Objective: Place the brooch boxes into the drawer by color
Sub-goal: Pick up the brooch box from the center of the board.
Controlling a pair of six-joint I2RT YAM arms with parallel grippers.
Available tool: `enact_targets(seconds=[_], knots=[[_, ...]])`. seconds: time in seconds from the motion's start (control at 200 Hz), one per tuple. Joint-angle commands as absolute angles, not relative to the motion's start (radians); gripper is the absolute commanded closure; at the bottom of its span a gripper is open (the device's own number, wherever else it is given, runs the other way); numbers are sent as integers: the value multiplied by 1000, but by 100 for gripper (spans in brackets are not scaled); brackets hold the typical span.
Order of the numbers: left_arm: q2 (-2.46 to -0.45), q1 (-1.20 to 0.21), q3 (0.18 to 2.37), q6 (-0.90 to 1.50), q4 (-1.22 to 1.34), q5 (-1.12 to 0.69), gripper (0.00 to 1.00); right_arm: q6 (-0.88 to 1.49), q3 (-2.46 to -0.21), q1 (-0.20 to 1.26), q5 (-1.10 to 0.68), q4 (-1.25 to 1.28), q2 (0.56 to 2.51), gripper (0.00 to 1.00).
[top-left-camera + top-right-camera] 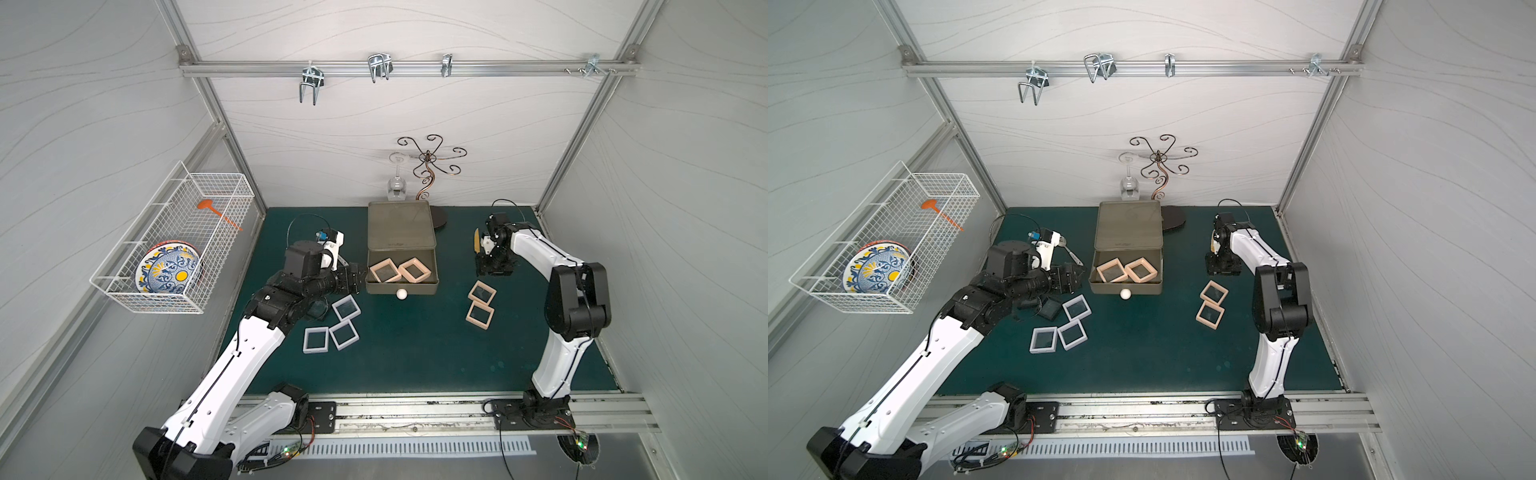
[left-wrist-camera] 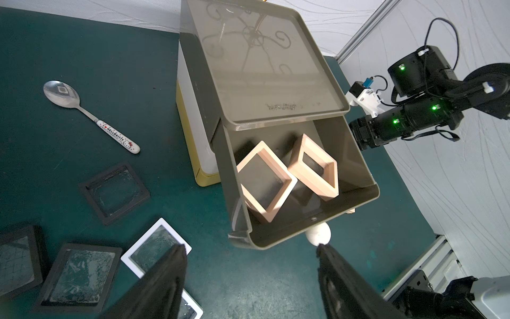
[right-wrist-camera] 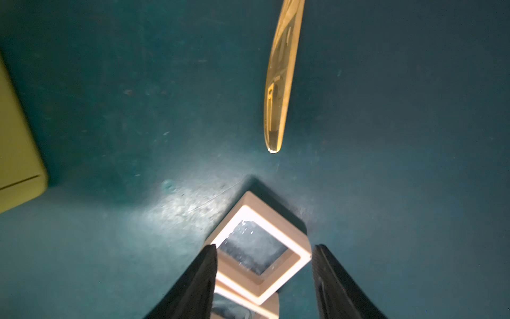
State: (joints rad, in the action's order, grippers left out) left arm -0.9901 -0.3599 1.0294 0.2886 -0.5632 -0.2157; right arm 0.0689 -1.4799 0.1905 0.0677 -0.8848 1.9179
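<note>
My right gripper needs to move down onto the nearer pink box's corner away from the drawer, one finger inside the box, as the box's hollow middle leaves its rim graspable.
The drawer (image 1: 401, 232) has its olive top tier pulled out, white knob (image 1: 401, 294) in front. Two peach-pink brooch boxes (image 1: 385, 270) (image 1: 414, 270) lie tilted inside it. Two more pink ones (image 1: 482, 293) (image 1: 480, 316) lie on the mat. My right gripper (image 1: 493, 269) hovers just behind them, open; in the right wrist view the gripper (image 3: 263, 247) straddles the nearer pink box (image 3: 254, 245) without touching. My left gripper (image 2: 249, 248) is open and empty at the drawer's front left corner. Three white boxes (image 1: 345, 307) and black ones (image 2: 114, 192) lie by the left arm.
A spoon (image 2: 91, 116) lies left of the drawer unit. An amber plastic knife (image 3: 278, 82) lies beyond the right gripper. A curled metal stand (image 1: 428, 174) and a wine glass (image 1: 397, 187) are behind the drawer. A wire basket (image 1: 174, 249) with plates hangs on the left wall.
</note>
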Motion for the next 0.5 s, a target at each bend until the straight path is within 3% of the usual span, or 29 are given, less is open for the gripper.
enact_targets(seconds=[0.0,0.295,0.495], knots=[[-993,-354,1040,287,-529,-204,22,33,-1478,187,83,-933,1949,41],[-988,-354,1040,288,-532,-192,22,37,-1442,181,54,-905,1984,49],[-988,-354,1043,285,-535,-189,22,42,-1433,172,33,-894,2007,60]])
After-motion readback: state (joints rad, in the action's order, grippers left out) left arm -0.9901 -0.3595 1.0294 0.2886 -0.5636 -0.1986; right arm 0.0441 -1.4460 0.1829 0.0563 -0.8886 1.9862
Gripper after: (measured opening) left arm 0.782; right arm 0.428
